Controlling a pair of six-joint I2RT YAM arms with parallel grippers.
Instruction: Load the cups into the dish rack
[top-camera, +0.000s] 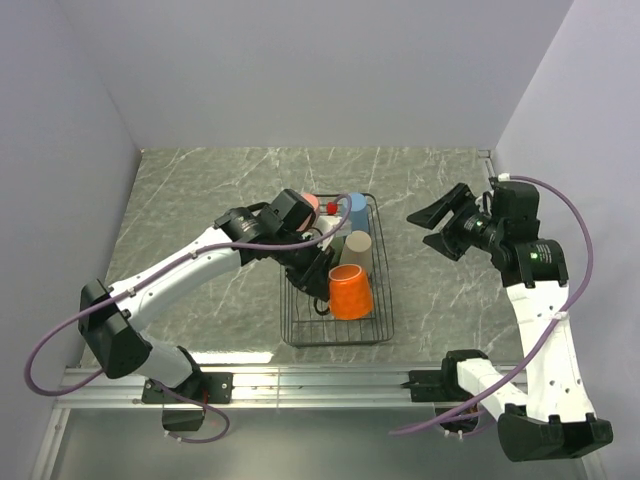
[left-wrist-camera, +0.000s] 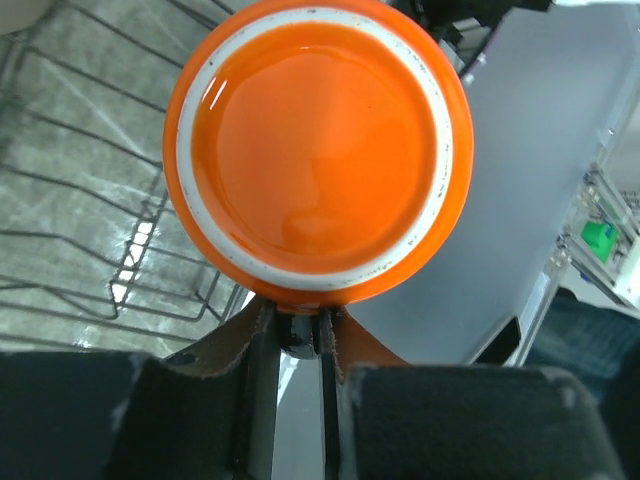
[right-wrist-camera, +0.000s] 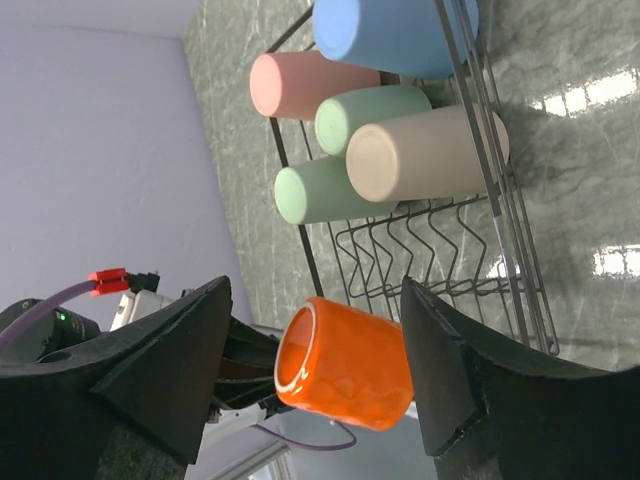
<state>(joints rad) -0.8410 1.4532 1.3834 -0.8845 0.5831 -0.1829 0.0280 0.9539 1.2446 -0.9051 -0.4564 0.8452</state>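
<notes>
My left gripper brings the mug down and back onto the rack's empty near end (top-camera: 360, 328) next, as that end lies below and back, and releases the mug's handle.
My left gripper (top-camera: 322, 285) is shut on the handle of the glossy orange mug (top-camera: 350, 291) and holds it over the near half of the black wire dish rack (top-camera: 335, 342). In the left wrist view the mug's ringed base (left-wrist-camera: 317, 150) fills the frame above my closed fingers (left-wrist-camera: 262, 345). The right wrist view shows the mug (right-wrist-camera: 345, 362) tilted, apart from the rack wires (right-wrist-camera: 400, 245). Blue (right-wrist-camera: 395, 35), salmon-pink (right-wrist-camera: 300, 85), pale green (right-wrist-camera: 375, 110), beige (right-wrist-camera: 425, 150) and shorter green (right-wrist-camera: 320, 190) cups stand in the rack's far half. My right gripper (top-camera: 440, 228) is open and empty, right of the rack.
The rack sits mid-table on the grey marbled surface (top-camera: 200, 200). Purple-grey walls close in the left, back and right sides. A metal rail (top-camera: 300, 378) runs along the near edge by the arm bases.
</notes>
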